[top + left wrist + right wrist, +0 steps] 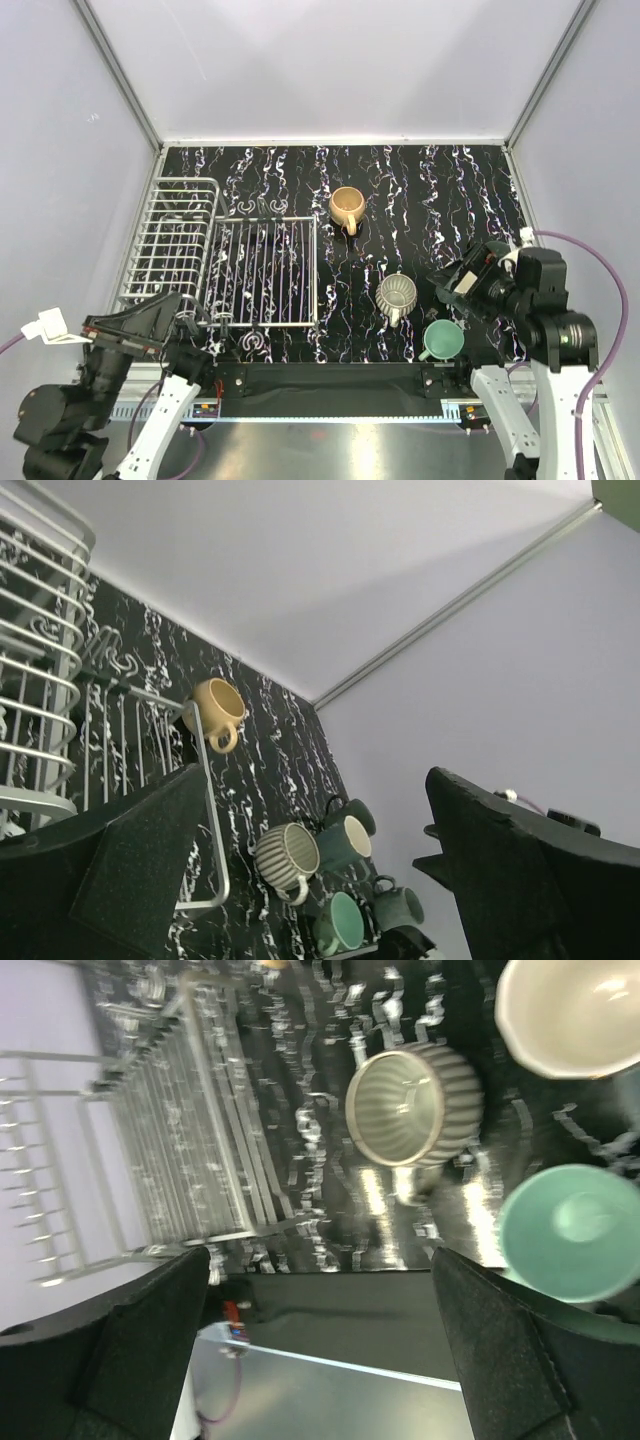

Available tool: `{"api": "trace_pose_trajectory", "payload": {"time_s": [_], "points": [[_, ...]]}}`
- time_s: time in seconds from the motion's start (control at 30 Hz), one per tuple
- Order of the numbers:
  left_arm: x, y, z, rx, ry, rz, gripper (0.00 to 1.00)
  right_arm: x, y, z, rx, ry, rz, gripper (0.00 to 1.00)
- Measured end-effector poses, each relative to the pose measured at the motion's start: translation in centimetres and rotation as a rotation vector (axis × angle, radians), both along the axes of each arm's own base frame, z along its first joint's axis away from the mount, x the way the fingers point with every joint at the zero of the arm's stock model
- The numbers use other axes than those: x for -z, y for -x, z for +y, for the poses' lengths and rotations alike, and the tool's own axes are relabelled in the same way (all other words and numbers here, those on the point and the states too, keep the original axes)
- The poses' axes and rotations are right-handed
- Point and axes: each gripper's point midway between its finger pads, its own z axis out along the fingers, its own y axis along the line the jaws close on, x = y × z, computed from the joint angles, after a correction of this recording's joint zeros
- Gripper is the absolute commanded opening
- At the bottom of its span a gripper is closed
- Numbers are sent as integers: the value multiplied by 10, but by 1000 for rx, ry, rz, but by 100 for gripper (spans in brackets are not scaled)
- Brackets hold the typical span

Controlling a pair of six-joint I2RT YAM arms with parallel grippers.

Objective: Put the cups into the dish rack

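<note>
My right gripper moves outward to the left in the top view next, then down astride the peach-tan cup's rim opposite the rack, as the cup's opening faces up.
The white wire dish rack [230,262] stands at the left and holds no cups. A peach-tan cup [347,207] stands beyond its far right corner. A ribbed grey-beige cup [398,295] and a mint green cup [442,340] stand right of centre. My right gripper [454,288] hovers open and empty just right of the ribbed cup, above the mint one. In the right wrist view [320,1260] the ribbed cup [410,1105], the mint cup [570,1230] and a pale-inside cup [575,1010] show. My left gripper [188,315] is open and empty at the rack's near edge. The left wrist view [315,780] shows grey-teal cups [345,842].
White walls close in the black marbled table on three sides. A black strip [330,378] runs along the near edge between the arm bases. In the top view the right arm hides the grey-teal cups. A purple cable [610,300] loops beside the right arm.
</note>
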Motion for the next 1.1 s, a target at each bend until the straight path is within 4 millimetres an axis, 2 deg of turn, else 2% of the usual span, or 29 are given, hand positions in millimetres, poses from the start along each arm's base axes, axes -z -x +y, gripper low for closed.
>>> {"api": "trace_pose_trajectory", "payload": {"time_s": [0.07,0.2,0.3,0.5,0.57,0.63,0.7,0.73,0.8,0.97,1.1], "points": [[-3,5,4,-3,-33,-20,99,2,-5,-5,-14,51,30,100],[11,13,10,1,-111,32,99,-3,-17,-8,-67,116,30,100],[17,9,9,7,-175,90,99,-11,-30,-9,-92,141,39,100],[41,-18,-3,35,-283,236,99,-6,-90,-2,-125,178,131,100],[47,-21,-7,54,-299,254,99,-2,-116,12,-162,236,158,100],[52,-22,-12,79,-305,265,99,-1,-141,33,-204,271,152,96],[58,-23,-17,102,-307,277,99,5,-169,51,-213,293,146,87],[61,-23,-20,115,-307,287,99,9,-182,57,-207,299,148,76],[64,-23,-23,133,-305,295,99,21,-204,63,-188,309,165,71],[63,-20,-29,168,-292,295,99,52,-254,79,-142,350,187,72],[65,-22,-31,182,-304,310,94,73,-275,95,-141,375,185,72]]}}
